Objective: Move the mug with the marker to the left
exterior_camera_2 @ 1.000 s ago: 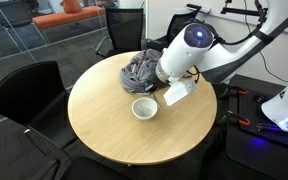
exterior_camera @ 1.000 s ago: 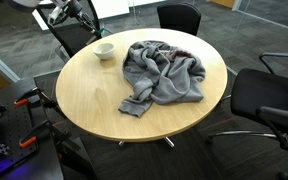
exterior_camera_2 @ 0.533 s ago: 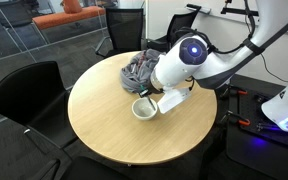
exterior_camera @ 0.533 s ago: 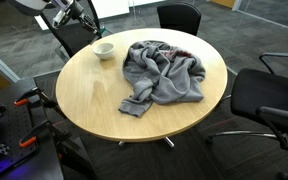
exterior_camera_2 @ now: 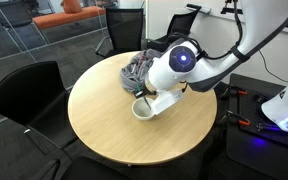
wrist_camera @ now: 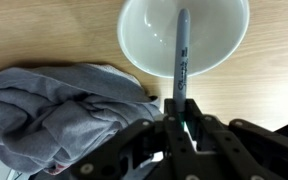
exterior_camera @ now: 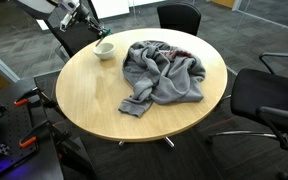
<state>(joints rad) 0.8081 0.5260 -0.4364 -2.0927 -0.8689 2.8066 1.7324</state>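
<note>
The marker's loose end is over the bowl's opening (exterior_camera: 104, 47) (wrist_camera: 185, 32), and my gripper is beside the bowl's rim. My gripper should first go down and in toward the bowl.
A white bowl (wrist_camera: 144, 40) stands on the round wooden table (exterior_camera: 94, 95) and shows in both exterior views (exterior_camera: 104, 49) (exterior_camera_2: 142, 108). In the wrist view a grey marker (wrist_camera: 181, 50) reaches from between my fingers out over the bowl's opening. My gripper (wrist_camera: 180, 106) is shut on the marker's near end, just above and beside the bowl's rim. In an exterior view the gripper (exterior_camera_2: 157, 100) hangs close beside the bowl's rim, and the arm hides part of the bowl. In an exterior view the gripper (exterior_camera: 81, 14) sits behind the bowl at the table's far edge.
A crumpled grey cloth (exterior_camera: 164, 72) lies on the table beside the bowl, also in the wrist view (wrist_camera: 54, 115) and partly behind the arm (exterior_camera_2: 137, 68). Black office chairs (exterior_camera: 269, 100) (exterior_camera_2: 19, 95) ring the table. Bare wood lies in front of the bowl (exterior_camera_2: 124, 140).
The arm has swung down and toward the bowl; the gripper now sits right at the bowl's rim. The bowl and the cloth have not moved.
</note>
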